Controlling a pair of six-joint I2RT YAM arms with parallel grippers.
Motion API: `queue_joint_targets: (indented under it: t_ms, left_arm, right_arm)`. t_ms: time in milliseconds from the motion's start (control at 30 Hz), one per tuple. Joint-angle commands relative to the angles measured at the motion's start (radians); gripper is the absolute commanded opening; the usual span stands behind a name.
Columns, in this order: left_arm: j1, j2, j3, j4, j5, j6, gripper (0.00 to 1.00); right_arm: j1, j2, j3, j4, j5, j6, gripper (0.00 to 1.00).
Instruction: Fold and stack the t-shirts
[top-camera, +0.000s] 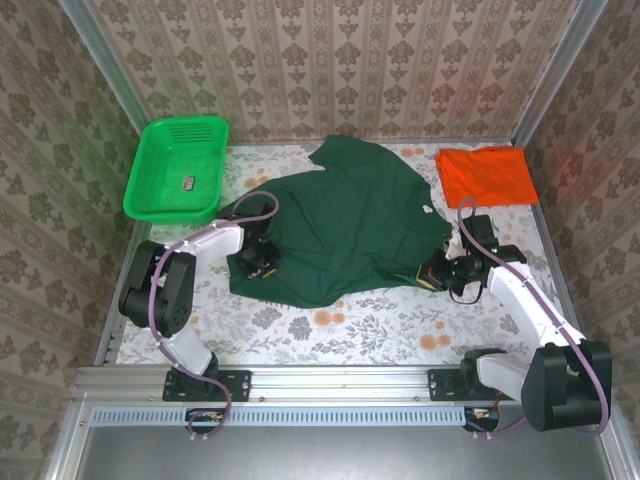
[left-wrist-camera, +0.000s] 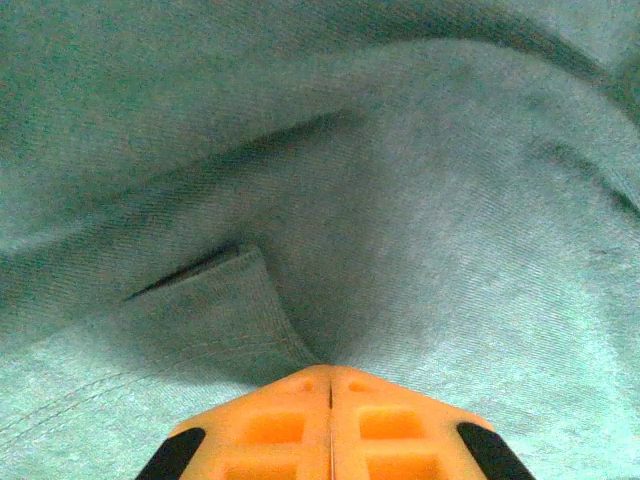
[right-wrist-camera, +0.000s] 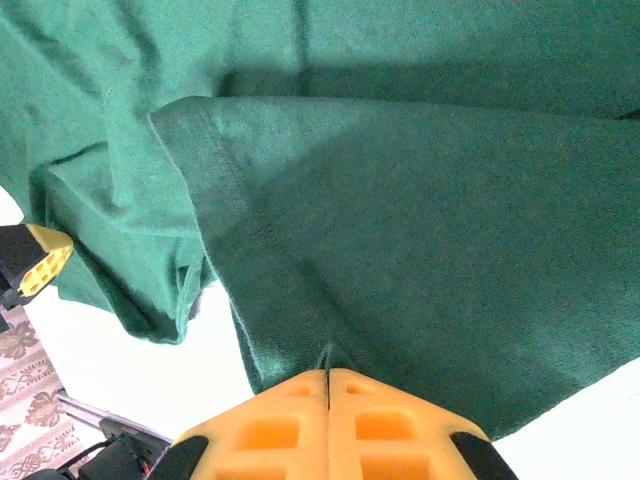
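Note:
The right gripper pulls the green t-shirt flat next, back over the table toward the metal bar, then releases the t-shirt's sleeve, as the t-shirt is rumpled.
A dark green t-shirt (top-camera: 345, 215) lies spread and rumpled across the middle of the table. At the back right lies a bright orange t-shirt (top-camera: 487, 175), apart from both arms. My left gripper (top-camera: 257, 262) rests on the green shirt's left lower edge. In the left wrist view its orange fingers (left-wrist-camera: 270, 430) are pressed together, with a fold of green cloth (left-wrist-camera: 230, 320) running into their tips. My right gripper (top-camera: 432, 276) is at the shirt's right lower corner. It is shut on a puckered bit of the sleeve (right-wrist-camera: 300, 330).
A bright green mesh basket (top-camera: 150, 165) stands at the back left with a small dark object (top-camera: 188, 182) in it. Patterned walls close in the table on three sides. A metal rail (top-camera: 340, 378) runs along the near edge.

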Motion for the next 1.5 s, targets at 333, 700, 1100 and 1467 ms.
queue_joint_targets:
  t_ms: [333, 700, 1100, 1467]
  left_arm:
    - [0.004, -0.111, -0.059, -0.035, -0.003, 0.004, 0.00]
    - [0.002, -0.478, -0.175, -0.246, -0.046, -0.009, 0.00]
    - [0.069, -1.075, -0.341, -0.649, -0.150, -0.151, 0.12]
    - [0.097, -0.963, -0.287, -0.494, -0.141, -0.017, 0.23]
  right_arm:
    - [0.004, 0.020, 0.070, -0.030, -0.042, 0.012, 0.00]
    - [-0.018, -0.040, 0.170, -0.177, -0.103, 0.033, 0.00]
    - [-0.165, -0.459, -0.085, -0.104, -0.001, 0.322, 0.00]
    - [-0.242, -0.506, -0.042, -0.332, 0.418, 0.364, 0.48]
